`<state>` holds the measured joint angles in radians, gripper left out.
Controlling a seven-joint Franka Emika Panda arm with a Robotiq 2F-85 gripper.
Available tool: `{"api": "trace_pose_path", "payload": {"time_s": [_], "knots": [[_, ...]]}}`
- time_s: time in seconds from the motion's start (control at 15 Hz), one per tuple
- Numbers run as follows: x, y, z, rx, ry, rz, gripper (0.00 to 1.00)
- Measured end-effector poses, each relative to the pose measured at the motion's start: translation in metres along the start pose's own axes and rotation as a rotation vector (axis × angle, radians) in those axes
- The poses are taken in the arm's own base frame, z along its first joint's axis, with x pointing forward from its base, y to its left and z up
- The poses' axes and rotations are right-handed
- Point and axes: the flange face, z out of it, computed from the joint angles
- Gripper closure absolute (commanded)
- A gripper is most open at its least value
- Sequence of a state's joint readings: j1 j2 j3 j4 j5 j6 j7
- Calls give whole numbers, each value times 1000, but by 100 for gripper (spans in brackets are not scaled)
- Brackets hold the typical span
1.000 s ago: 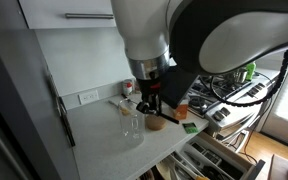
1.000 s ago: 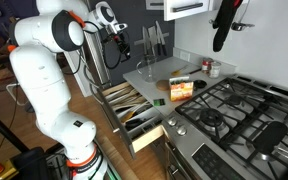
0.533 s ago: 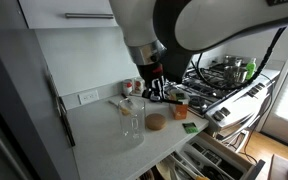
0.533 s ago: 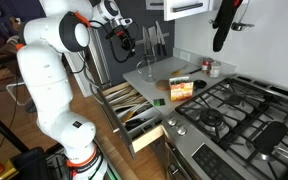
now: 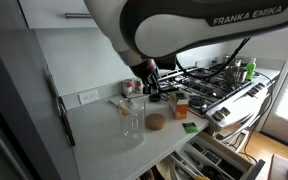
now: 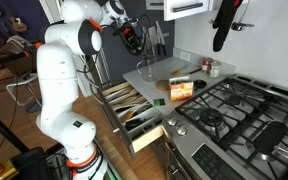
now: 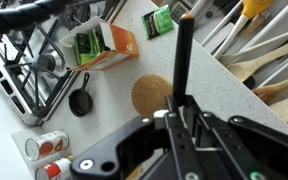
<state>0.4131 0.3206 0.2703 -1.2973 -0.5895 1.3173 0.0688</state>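
The glass is upright and open on the counter, so my gripper should next turn and bring the black utensil over the clear glass (image 5: 131,118) and release it there.
My gripper (image 7: 169,120) is shut on a long thin black utensil (image 7: 183,55) that sticks out past the fingertips. In the wrist view it hangs above a round cork coaster (image 7: 150,94) on the speckled counter. In both exterior views the gripper (image 5: 152,90) (image 6: 134,40) is raised above the counter, behind the coaster (image 5: 156,122) and a clear glass (image 5: 131,118). The utensil's working end is too blurred to identify.
An orange carton (image 7: 106,45) and a green packet (image 7: 161,20) lie near the coaster. A small black pan (image 7: 79,100) and food tins (image 7: 44,148) sit by the gas stove (image 6: 234,110). An open drawer (image 6: 132,108) of wooden utensils juts out below the counter edge.
The gripper has stayed high with the black utensil and moved further in over the counter, towards the coaster. The arm has swung round over the counter.
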Motion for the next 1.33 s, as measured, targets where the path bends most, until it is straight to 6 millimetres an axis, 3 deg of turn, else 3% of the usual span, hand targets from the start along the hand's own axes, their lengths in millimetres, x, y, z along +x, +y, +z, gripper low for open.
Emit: {"api": "trace_pose_path", "payload": {"time_s": [0.07,0.33,0.4,0.67,0.93,1.33], "knots": [[4,0,1,-11,-9,-32,87],[17,-2,4,-26,-12,-80,87],[18,-3,4,-26,-12,-83,97],[17,-2,3,-40,-19,-103,97],[16,-12,7,-121,-93,-240,97],[33,-17,14,-273,-131,-416,97]]}}
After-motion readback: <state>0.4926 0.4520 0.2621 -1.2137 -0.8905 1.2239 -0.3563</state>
